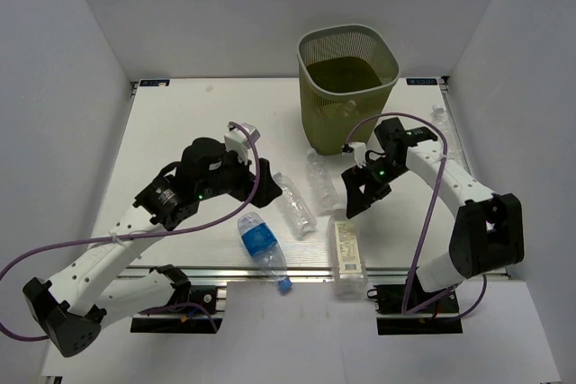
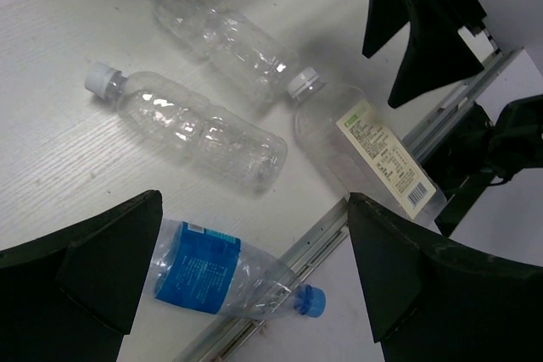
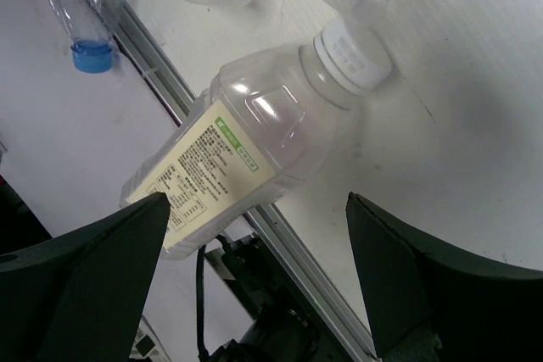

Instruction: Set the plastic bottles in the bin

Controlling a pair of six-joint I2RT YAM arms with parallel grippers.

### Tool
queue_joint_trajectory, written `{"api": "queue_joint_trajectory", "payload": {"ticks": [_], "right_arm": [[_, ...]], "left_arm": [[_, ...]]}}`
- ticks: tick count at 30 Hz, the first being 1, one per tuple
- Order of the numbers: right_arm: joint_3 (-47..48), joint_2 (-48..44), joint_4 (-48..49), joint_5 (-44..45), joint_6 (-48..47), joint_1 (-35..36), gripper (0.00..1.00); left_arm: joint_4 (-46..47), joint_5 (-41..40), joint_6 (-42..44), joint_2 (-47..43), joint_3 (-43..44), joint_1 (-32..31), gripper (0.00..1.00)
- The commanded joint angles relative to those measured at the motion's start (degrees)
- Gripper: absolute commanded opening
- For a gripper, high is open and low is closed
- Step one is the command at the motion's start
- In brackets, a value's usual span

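The pale-labelled bottle's white cap is narrower than the bottle's broad body, so my right gripper goes left in the top view and down onto the cap next.
The olive-green mesh bin (image 1: 347, 74) stands at the back of the table. Several clear plastic bottles lie in front of it. A blue-labelled bottle (image 1: 261, 247) (image 2: 199, 270) pokes its cap over the front rail. Two plain bottles (image 1: 295, 206) (image 1: 319, 182) lie beside it. The larger pale-labelled bottle (image 1: 347, 258) (image 3: 242, 163) lies at the front edge. My left gripper (image 1: 241, 182) (image 2: 254, 286) hangs open above the blue-labelled bottle. My right gripper (image 1: 360, 191) (image 3: 259, 286) is open above the pale-labelled bottle, holding nothing.
A metal rail (image 1: 306, 272) runs along the table's front edge, with the arm bases just below it. Another small clear bottle (image 1: 439, 117) lies at the right edge near the bin. White walls close in the table on three sides.
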Motion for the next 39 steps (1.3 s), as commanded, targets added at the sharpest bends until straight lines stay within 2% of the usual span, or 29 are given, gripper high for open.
{"api": "queue_joint_trajectory", "payload": {"ticks": [1,12,21,28,35,39], "right_arm": [[3.2,1.3,3.1,0.8,5.1,0.6,0.9],[5.0,9.8,11.0,6.6,14.6,2.6,0.9],[2.0,11.1,16.7,10.5,20.0,5.9,0.78],[-1.6,11.6,18.2,13.7,21.4,8.4,0.75],[-1.1,14.0,18.7,14.3,22.1,9.7,0.73],[-0.7,15.6,18.2,13.9,22.0,10.1,0.66]], "left_arm": [[-1.0,3.8,0.2,-0.2,-1.2,-1.1,1.0],[-2.2,0.5,-2.0,0.4,-1.2,-3.9,1.0],[-1.0,-1.1,-2.6,1.4,-1.2,-5.6,1.0],[-1.0,-2.2,-3.1,1.4,-2.3,-6.8,1.0],[-1.0,-3.4,-3.6,-0.2,-3.3,-7.8,1.0],[-1.7,-4.0,-4.1,-0.8,-3.3,-7.8,1.0]]}}
